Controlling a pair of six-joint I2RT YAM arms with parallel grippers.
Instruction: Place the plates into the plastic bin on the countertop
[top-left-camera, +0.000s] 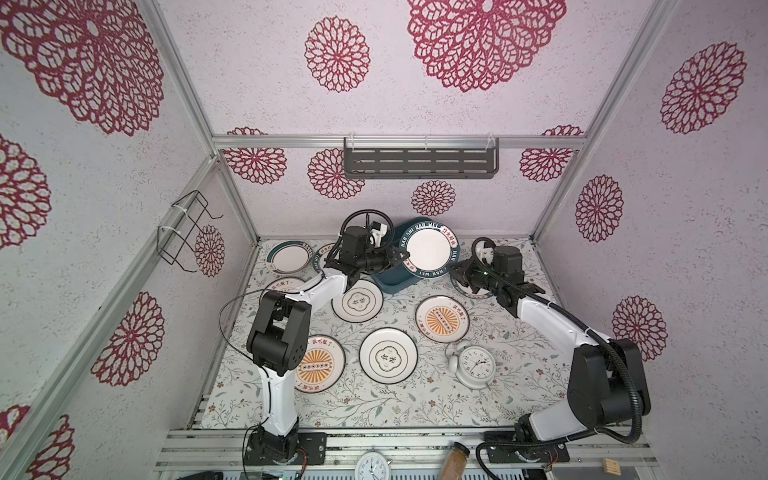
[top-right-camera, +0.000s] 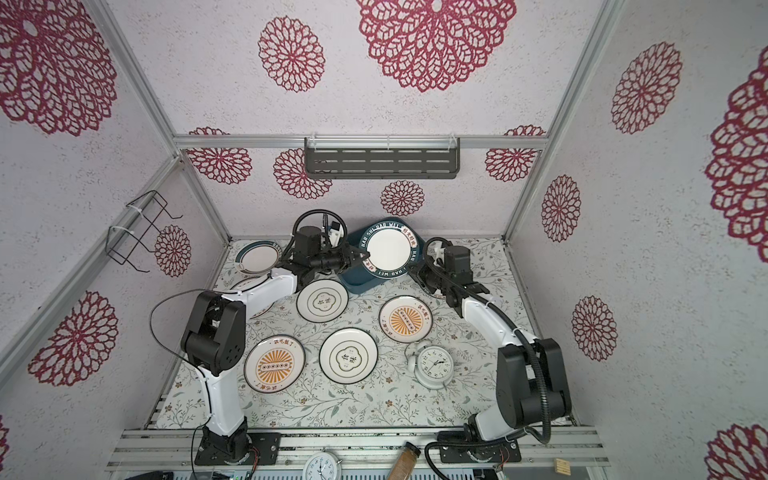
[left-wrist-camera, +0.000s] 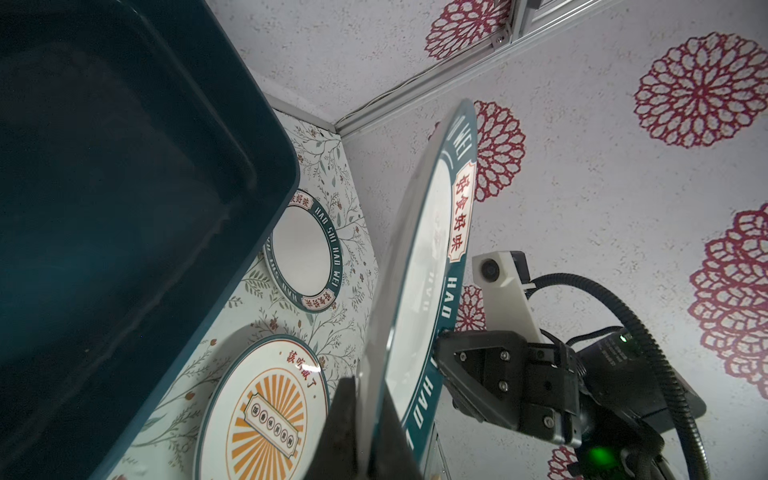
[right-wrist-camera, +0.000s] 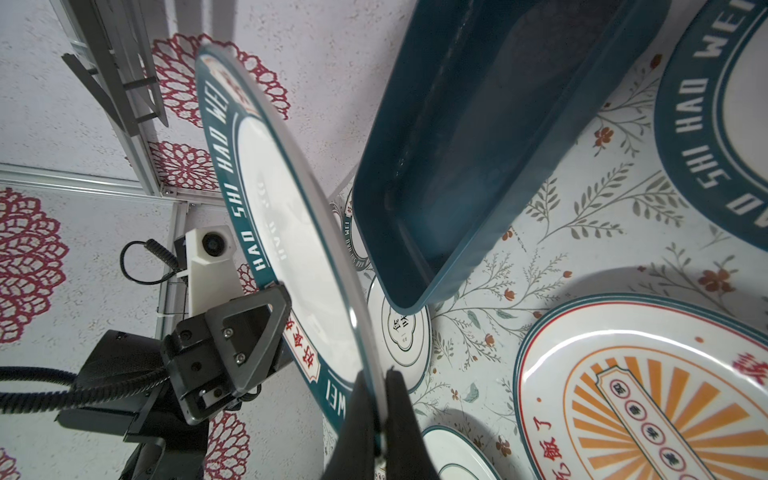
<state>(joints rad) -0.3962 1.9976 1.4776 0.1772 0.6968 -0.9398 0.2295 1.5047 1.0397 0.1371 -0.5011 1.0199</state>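
The bottom of the bin looks empty. My left gripper will lower the tilted plate into the dark teal plastic bin (top-left-camera: 395, 283) (left-wrist-camera: 124, 208) and let go of the plate's rim.
A white plate with a dark teal lettered rim (top-left-camera: 428, 249) (top-right-camera: 388, 251) hangs tilted over the dark teal plastic bin (top-left-camera: 395, 283) (top-right-camera: 356, 279) at the back of the countertop (top-left-camera: 415, 399). My left gripper (top-left-camera: 401, 259) (left-wrist-camera: 372, 415) is shut on the plate's left rim. My right gripper (top-left-camera: 455, 270) (right-wrist-camera: 380, 415) pinches the opposite rim, its fingers close on both sides of the edge. The bin (left-wrist-camera: 124, 208) (right-wrist-camera: 498, 145) looks empty inside. Several more plates lie flat on the countertop, among them a sunburst one (top-left-camera: 441, 319) and an emblem one (top-left-camera: 357, 305).
A white alarm clock (top-left-camera: 476, 365) stands at the front right. A teal-rimmed plate (top-left-camera: 289, 257) lies at the back left and another plate (top-left-camera: 473, 293) under my right wrist. A grey slotted shelf (top-left-camera: 419, 162) hangs on the back wall, a wire rack (top-left-camera: 187, 232) on the left wall.
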